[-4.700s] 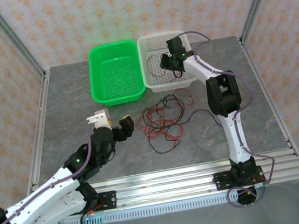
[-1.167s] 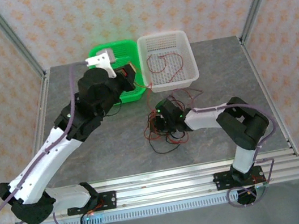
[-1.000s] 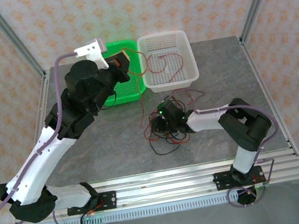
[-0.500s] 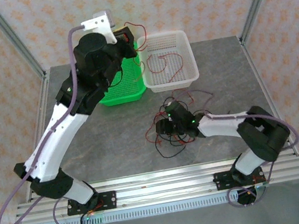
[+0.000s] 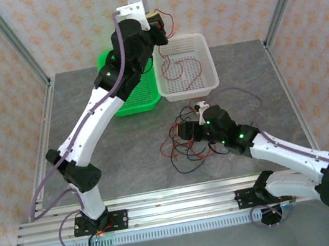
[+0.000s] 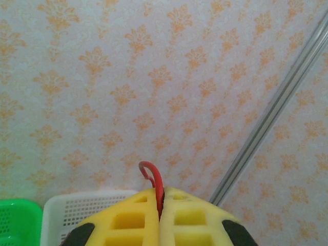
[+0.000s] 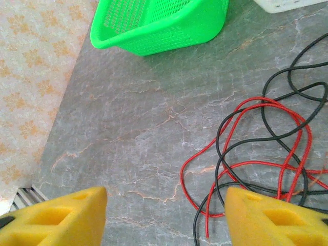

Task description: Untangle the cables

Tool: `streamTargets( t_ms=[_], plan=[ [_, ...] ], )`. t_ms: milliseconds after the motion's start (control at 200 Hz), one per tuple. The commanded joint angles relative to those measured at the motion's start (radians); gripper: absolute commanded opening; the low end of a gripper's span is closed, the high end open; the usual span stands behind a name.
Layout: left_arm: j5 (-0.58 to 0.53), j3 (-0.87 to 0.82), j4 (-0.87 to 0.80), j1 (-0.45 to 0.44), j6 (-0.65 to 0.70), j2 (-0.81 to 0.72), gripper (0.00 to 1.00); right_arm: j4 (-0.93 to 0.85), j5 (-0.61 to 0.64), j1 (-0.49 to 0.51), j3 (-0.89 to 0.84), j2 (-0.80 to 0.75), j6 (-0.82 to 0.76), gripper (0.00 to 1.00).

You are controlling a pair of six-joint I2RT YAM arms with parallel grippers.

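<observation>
My left gripper moves down into the white basket next and releases the red cable [image 5: 178,65] over the basket's slotted bottom, because the cable's trailing length already lies there.
My left gripper [image 5: 158,25] is raised high above the back of the table, shut on a red cable [image 6: 158,188] that pokes up between its yellow fingers [image 6: 128,218]. That red cable [image 5: 178,65] trails down into the white basket [image 5: 207,81]. A tangle of thin red and black cables [image 5: 185,149] lies on the grey table. My right gripper [image 5: 186,132] hovers low over the tangle's top edge. In the right wrist view it is open [image 7: 165,199], with bare table between the fingers and red and black cables [image 7: 256,154] by the right finger.
A green basket [image 5: 124,98] stands left of the white basket at the back; it also shows as the green basket [image 7: 159,25] ahead of the right gripper. Aluminium frame posts [image 5: 16,47] and patterned walls bound the table. A rail [image 5: 184,205] runs along the near edge.
The left arm has swung up and to the right with the red cable, from over the green basket towards the white one. The right gripper has opened wider, and its arm has folded back and risen higher.
</observation>
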Motion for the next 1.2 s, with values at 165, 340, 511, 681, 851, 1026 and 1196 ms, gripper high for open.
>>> streamTargets(
  t_ms=[165, 340, 511, 681, 851, 1026, 1196],
  plan=[
    [0.066, 0.044, 0.218, 0.038, 0.013, 0.154, 0.00, -0.130, 0.078, 0.001, -0.018, -0.098, 0.014, 0.62],
    [0.062, 0.043, 0.245, 0.056, 0.001, 0.267, 0.00, -0.147, 0.095, 0.000, -0.040, -0.130, 0.034, 0.62],
    [0.068, 0.011, 0.250, 0.068, -0.015, 0.369, 0.00, -0.174, 0.120, -0.001, -0.055, -0.159, 0.055, 0.62],
    [0.082, -0.018, 0.253, 0.073, -0.039, 0.458, 0.00, -0.199, 0.138, -0.001, -0.063, -0.182, 0.069, 0.62],
    [0.086, -0.043, 0.243, 0.074, -0.066, 0.523, 0.00, -0.210, 0.151, -0.001, -0.065, -0.198, 0.078, 0.62],
    [0.069, -0.043, 0.198, 0.075, -0.087, 0.569, 0.05, -0.237, 0.209, -0.001, -0.057, -0.201, 0.113, 0.62],
    [0.070, -0.035, 0.166, 0.075, -0.097, 0.589, 0.22, -0.283, 0.283, -0.006, -0.048, -0.198, 0.180, 0.62]
  ],
)
